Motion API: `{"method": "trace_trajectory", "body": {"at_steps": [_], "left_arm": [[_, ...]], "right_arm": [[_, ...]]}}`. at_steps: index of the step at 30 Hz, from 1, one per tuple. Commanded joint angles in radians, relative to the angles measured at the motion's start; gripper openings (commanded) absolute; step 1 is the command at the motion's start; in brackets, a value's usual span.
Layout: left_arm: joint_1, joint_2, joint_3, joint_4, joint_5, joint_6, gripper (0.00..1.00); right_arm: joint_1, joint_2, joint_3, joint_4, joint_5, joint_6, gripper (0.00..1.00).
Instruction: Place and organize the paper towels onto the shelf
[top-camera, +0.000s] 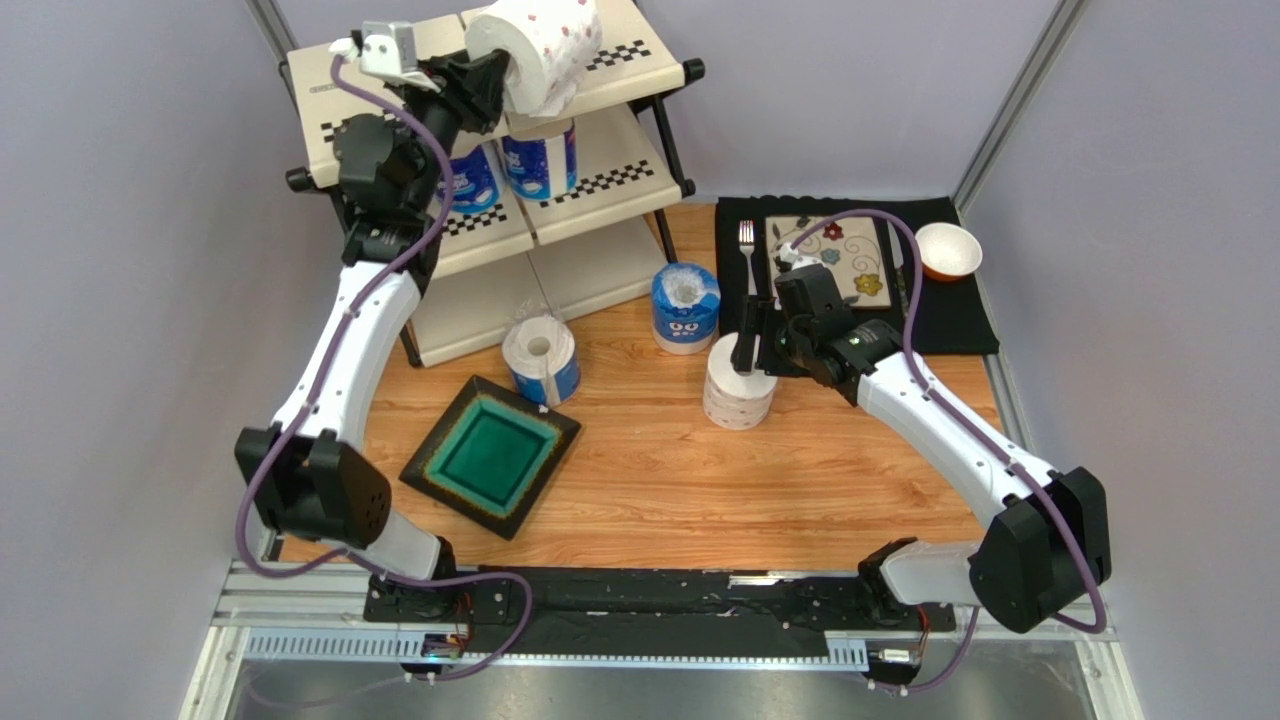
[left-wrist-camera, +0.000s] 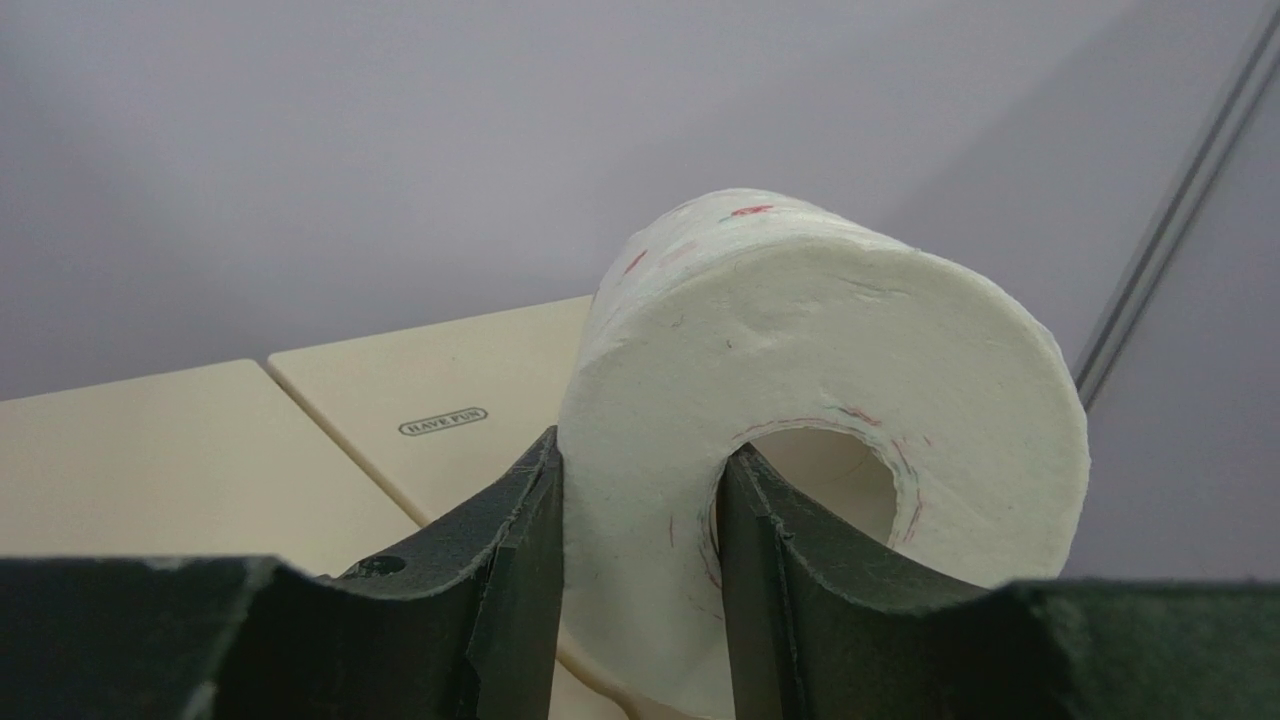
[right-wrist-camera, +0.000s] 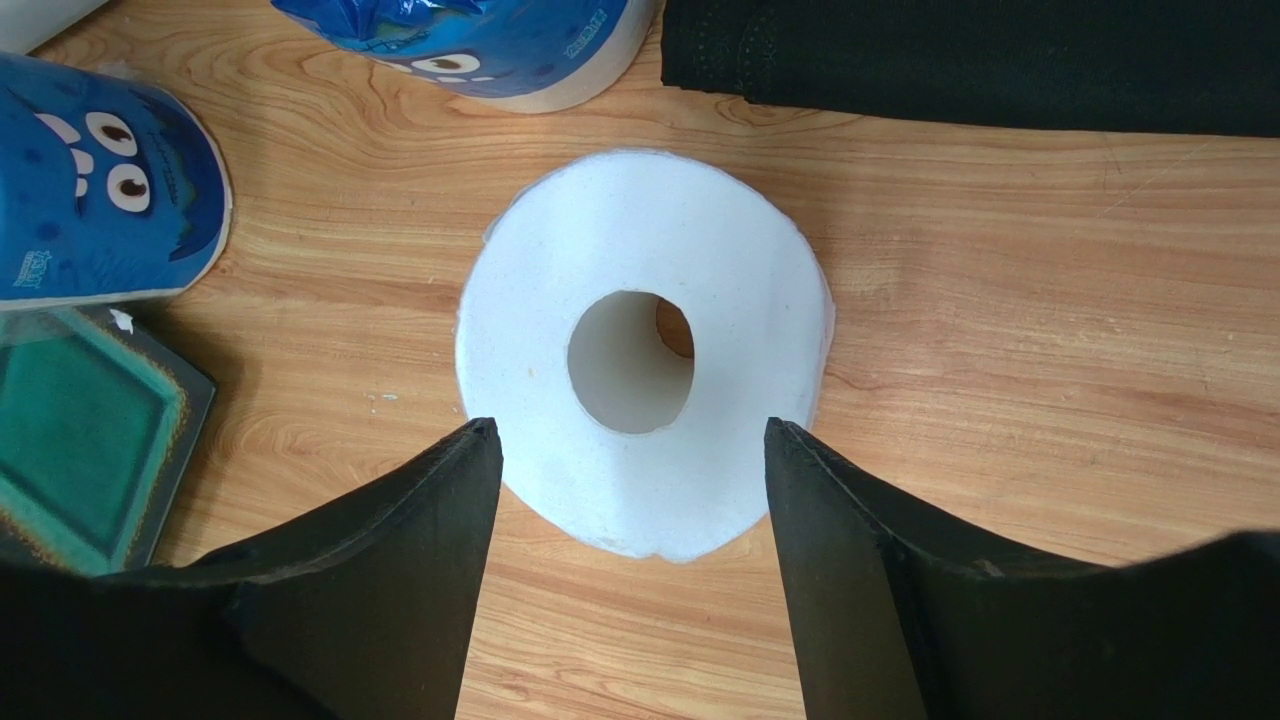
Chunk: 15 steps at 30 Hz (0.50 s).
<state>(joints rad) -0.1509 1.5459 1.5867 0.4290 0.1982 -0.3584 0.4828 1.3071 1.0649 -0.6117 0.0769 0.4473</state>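
I will next draw my left gripper back, tilt it downward, lower it and release the roll, because clear tabletop beside the green square plate lies below and behind my left gripper.
My left gripper is shut on a white paper towel roll with faint red dots, held over the top tier of the shelf. In the left wrist view one finger presses the roll from outside and the other sits in its hollow core, above the cream panel. Two blue-wrapped rolls stand on the middle tier. My right gripper hangs open over an upright white roll on the table, not touching it.
A blue-wrapped roll stands upright on the wooden table; another sits beside a green square plate. A black mat at the back right carries a decorated tile, a fork and a small bowl.
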Motion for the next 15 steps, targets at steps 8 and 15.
{"method": "trace_trajectory", "body": {"at_steps": [8, 15], "left_arm": [[-0.003, -0.509, -0.206, -0.414, 0.070, -0.057, 0.32], [-0.003, -0.708, -0.511, -0.679, 0.158, -0.105, 0.28]], "right_arm": [[-0.003, -0.094, 0.024, 0.009, -0.008, -0.002, 0.68], [-0.003, -0.117, 0.030, 0.000, -0.034, 0.011, 0.68]]}}
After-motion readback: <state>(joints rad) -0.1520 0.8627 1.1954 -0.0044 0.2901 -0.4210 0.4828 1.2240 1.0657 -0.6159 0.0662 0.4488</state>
